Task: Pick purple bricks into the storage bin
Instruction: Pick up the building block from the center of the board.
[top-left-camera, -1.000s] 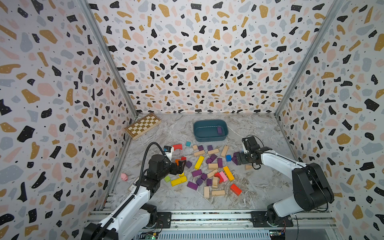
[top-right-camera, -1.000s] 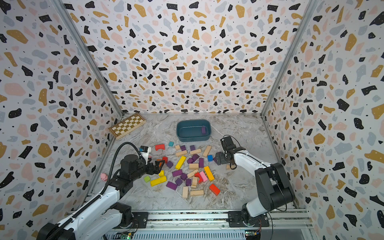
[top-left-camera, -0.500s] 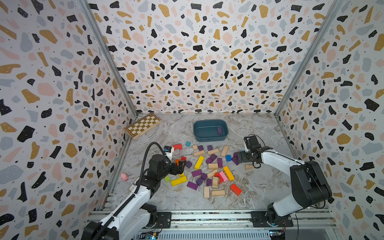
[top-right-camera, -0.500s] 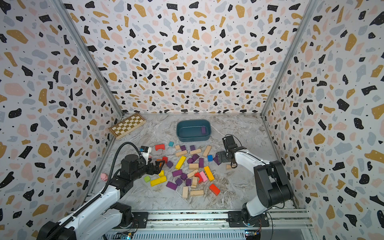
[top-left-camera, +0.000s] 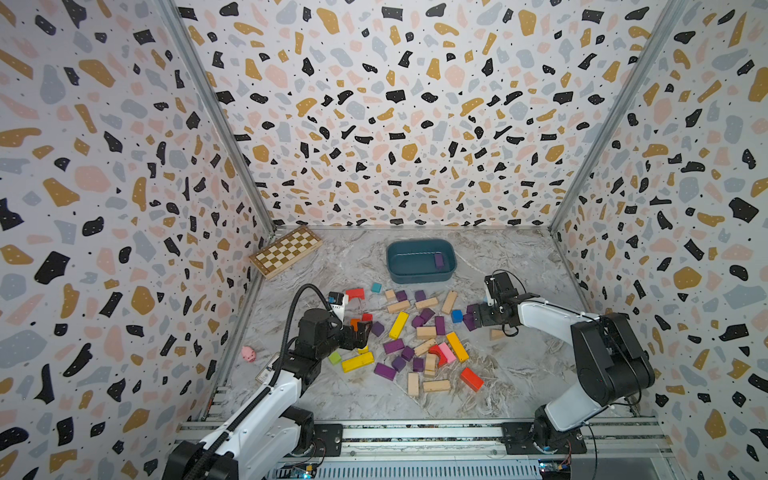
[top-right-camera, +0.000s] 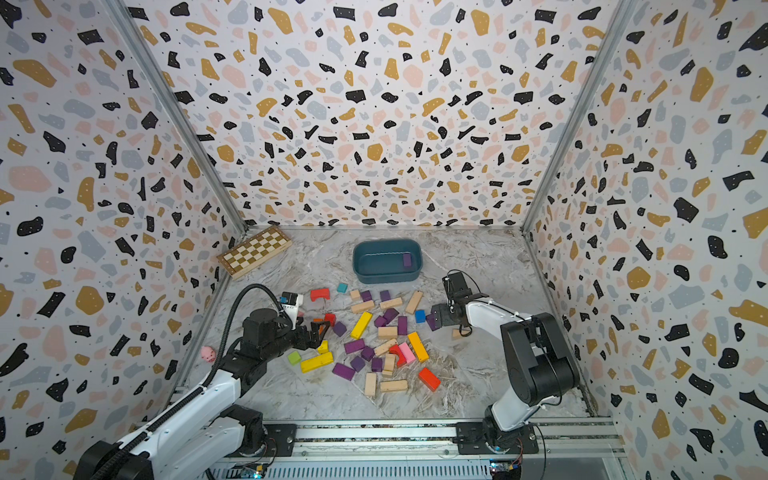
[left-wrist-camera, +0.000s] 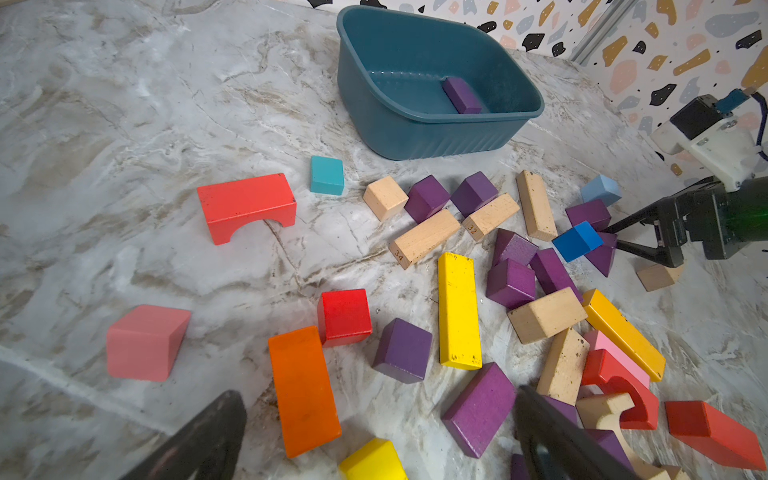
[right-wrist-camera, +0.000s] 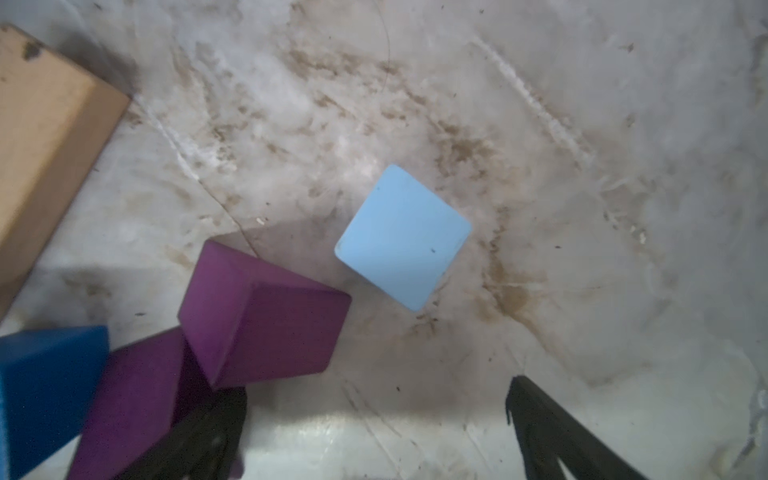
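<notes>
The fingers of my right gripper have only bare table between them, so the gripper should move outward and toward the blue block until they straddle the purple cube by the light blue cube.
Several purple bricks lie mixed with other blocks mid-table. One purple brick lies inside the teal storage bin at the back, also seen in the left wrist view as the bin. My left gripper hovers open over the pile's left side, with a purple cube and a flat purple brick just ahead of it. My right gripper is open and low at the pile's right edge. Only bare table lies between its fingers, and a purple cube sits off one fingertip.
A folded chessboard leans at the back left and a pink pig toy lies by the left wall. A light blue cube sits ahead of the right gripper. Yellow, red, orange and plain wood blocks fill the pile.
My right gripper has edged a little left and nearer to the purple bricks at the pile's right edge. The left arm has not moved.
</notes>
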